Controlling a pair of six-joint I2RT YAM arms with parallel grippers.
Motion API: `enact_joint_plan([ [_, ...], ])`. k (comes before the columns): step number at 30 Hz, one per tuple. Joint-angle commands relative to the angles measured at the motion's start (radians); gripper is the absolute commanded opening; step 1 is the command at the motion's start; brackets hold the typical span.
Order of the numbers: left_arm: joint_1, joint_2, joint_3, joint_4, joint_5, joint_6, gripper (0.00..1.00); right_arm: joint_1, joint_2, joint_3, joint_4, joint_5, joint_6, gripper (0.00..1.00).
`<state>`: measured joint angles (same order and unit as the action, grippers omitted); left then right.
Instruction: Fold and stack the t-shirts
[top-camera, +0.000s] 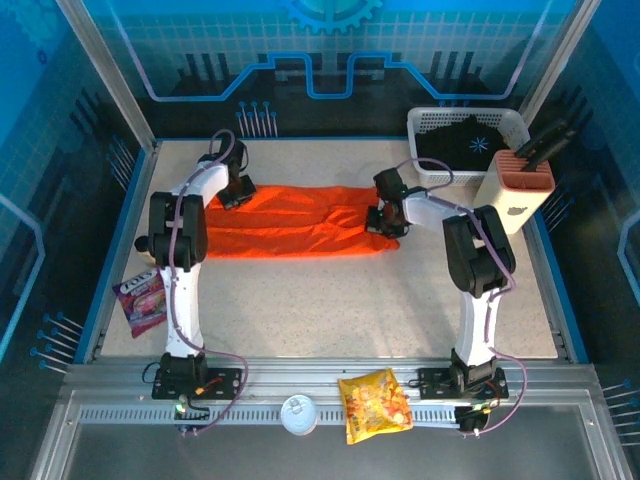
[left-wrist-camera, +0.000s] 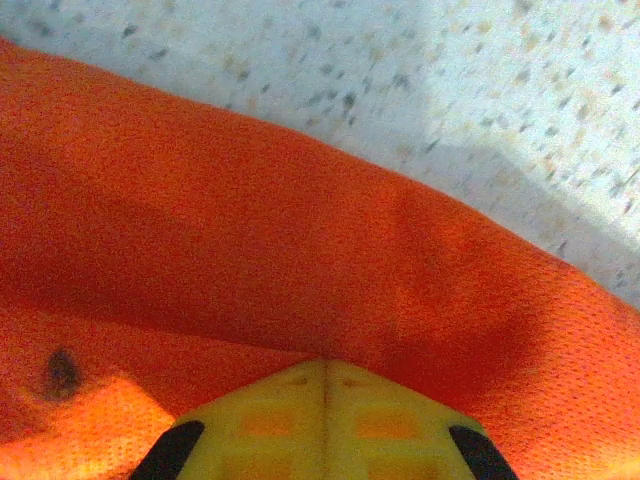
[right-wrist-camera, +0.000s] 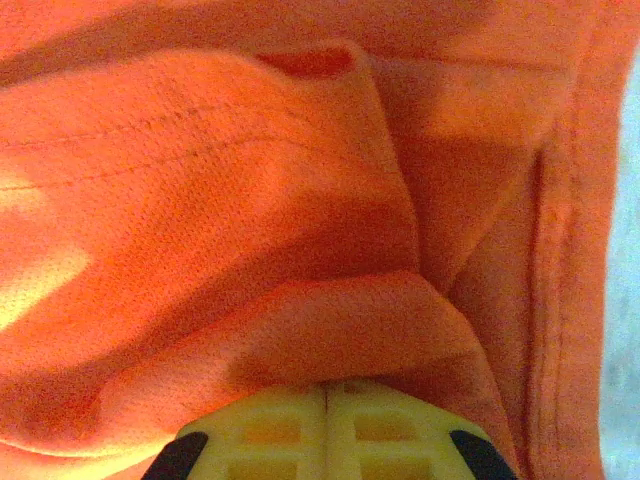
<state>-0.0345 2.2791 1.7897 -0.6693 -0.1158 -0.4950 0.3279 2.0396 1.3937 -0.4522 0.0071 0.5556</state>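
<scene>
The long folded t-shirt lies crosswise. My left gripper will next pull back over the bare tabletop in front of the orange t-shirt and release the t-shirt there.
The bright orange t-shirt (top-camera: 300, 222) lies stretched across the middle of the table, folded lengthwise into a long band. My left gripper (top-camera: 236, 192) is at its left end, shut on the cloth; in the left wrist view the pale fingers (left-wrist-camera: 325, 375) meet with orange fabric (left-wrist-camera: 250, 250) pinched at their tips. My right gripper (top-camera: 381, 218) is at the shirt's right end, shut on a fold of orange cloth (right-wrist-camera: 340, 320) that bulges over the closed fingers (right-wrist-camera: 328, 395). The black shirt (top-camera: 462, 140) with a pale-blue starburst lies in the white basket (top-camera: 425, 125) at the back right.
A tan knife block (top-camera: 515, 190) stands right of the basket. A pink snack packet (top-camera: 142, 296) lies at the left edge. A yellow-orange snack bag (top-camera: 375, 403) and a white cup (top-camera: 299, 413) sit on the front rail. Bare speckled tabletop (top-camera: 330, 300) lies in front of the shirt.
</scene>
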Motion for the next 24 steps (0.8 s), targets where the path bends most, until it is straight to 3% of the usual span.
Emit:
enact_joint_plan([
  [1,-0.020,-0.064,-0.132,-0.068,-0.041,-0.005,0.00,-0.039,0.094,0.132,-0.067,-0.048,-0.038,0.00],
  [5,-0.055,-0.193,-0.321,-0.045,-0.037,-0.060,0.00,-0.065,0.226,0.349,-0.141,-0.102,-0.077,0.00],
  [9,-0.128,-0.335,-0.521,0.019,0.039,-0.135,0.00,-0.084,0.391,0.621,-0.254,-0.164,-0.129,0.00],
  [17,-0.378,-0.570,-0.784,0.083,0.175,-0.304,0.00,-0.102,0.712,1.243,-0.452,-0.348,-0.148,0.00],
  [19,-0.430,-0.631,-0.768,0.037,0.157,-0.322,0.01,-0.105,0.702,1.262,-0.430,-0.391,-0.128,0.00],
  [24,-0.470,-0.793,-0.618,-0.155,0.038,-0.297,0.32,-0.099,0.499,1.062,-0.334,-0.421,-0.142,0.02],
])
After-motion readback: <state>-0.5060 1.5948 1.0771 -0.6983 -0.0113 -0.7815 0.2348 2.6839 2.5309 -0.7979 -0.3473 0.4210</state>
